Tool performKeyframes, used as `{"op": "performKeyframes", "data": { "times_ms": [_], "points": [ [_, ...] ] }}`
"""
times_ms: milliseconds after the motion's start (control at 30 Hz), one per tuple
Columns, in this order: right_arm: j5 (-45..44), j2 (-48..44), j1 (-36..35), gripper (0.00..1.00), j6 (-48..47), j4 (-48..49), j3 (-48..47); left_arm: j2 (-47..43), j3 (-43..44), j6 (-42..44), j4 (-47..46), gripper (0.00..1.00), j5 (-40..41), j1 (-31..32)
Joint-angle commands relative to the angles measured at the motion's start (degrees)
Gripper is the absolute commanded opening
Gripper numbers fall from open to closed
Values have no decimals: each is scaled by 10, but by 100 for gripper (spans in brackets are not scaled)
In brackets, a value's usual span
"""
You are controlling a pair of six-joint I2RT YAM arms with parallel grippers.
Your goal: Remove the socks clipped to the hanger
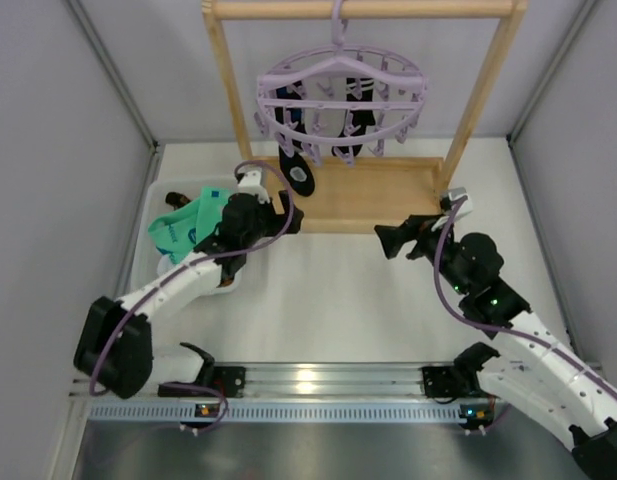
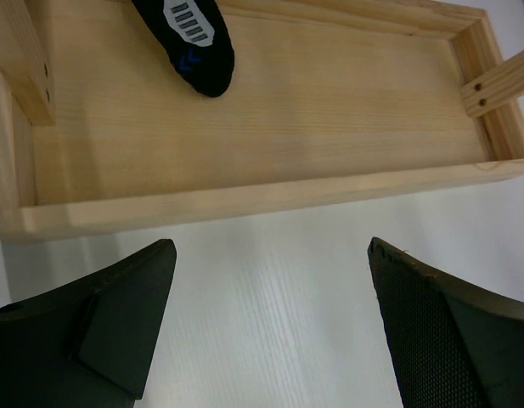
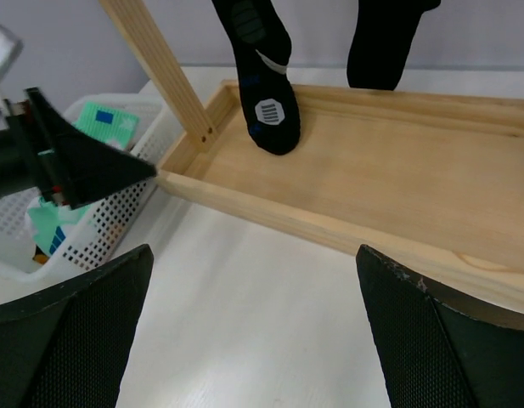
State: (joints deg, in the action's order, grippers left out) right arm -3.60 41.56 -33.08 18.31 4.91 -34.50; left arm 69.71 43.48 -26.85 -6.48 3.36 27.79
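Observation:
The longer black sock's toe [image 1: 301, 180] [image 2: 200, 57] dangles free, so my left gripper moves outward past the base's near edge next until its open fingers straddle that toe.
The lilac round hanger [image 1: 340, 92] hangs by its hook from the top bar of a wooden frame. Two black socks stay clipped to it. The longer one [image 1: 294, 160] [image 3: 266, 93] has a white patch near the toe, and its toe [image 2: 192, 38] dangles just above the frame's base. The shorter one [image 1: 355, 125] [image 3: 382, 38] hangs to its right. A mint-green sock [image 1: 188, 225] [image 3: 109, 123] lies in the white basket. My left gripper [image 1: 290, 215] [image 2: 270, 255] is open and empty over the table, in front of the base. My right gripper [image 1: 390, 240] [image 3: 255, 255] is open and empty too.
The wooden frame has two uprights [image 1: 226, 95] and a shallow tray base [image 1: 383, 190] [image 2: 287, 119] [image 3: 397, 178] with raised edges. A white perforated basket [image 1: 144, 240] [image 3: 96, 225] stands left of the base, under my left arm. Grey walls close in both sides.

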Motion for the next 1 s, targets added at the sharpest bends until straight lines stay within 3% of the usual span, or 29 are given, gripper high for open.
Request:
{"op": "performKeyframes", "data": {
  "times_ms": [0, 200, 367, 700, 967],
  "points": [
    [31, -43, 11, 99, 8, -10, 3, 90, 65, 53, -101, 98, 33, -3],
    [82, -68, 12, 99, 5, 10, 16, 218, 124, 85, -179, 98, 118, -7],
    [95, -82, 11, 100, 0, 21, 29, 342, 170, 87, -245, 98, 136, -22],
    [141, -80, 12, 99, 12, 60, 41, 502, 290, 110, -275, 98, 107, -56],
    [175, -55, 11, 99, 28, 97, 51, 568, 356, 104, -303, 98, 68, -72]
  ]
}}
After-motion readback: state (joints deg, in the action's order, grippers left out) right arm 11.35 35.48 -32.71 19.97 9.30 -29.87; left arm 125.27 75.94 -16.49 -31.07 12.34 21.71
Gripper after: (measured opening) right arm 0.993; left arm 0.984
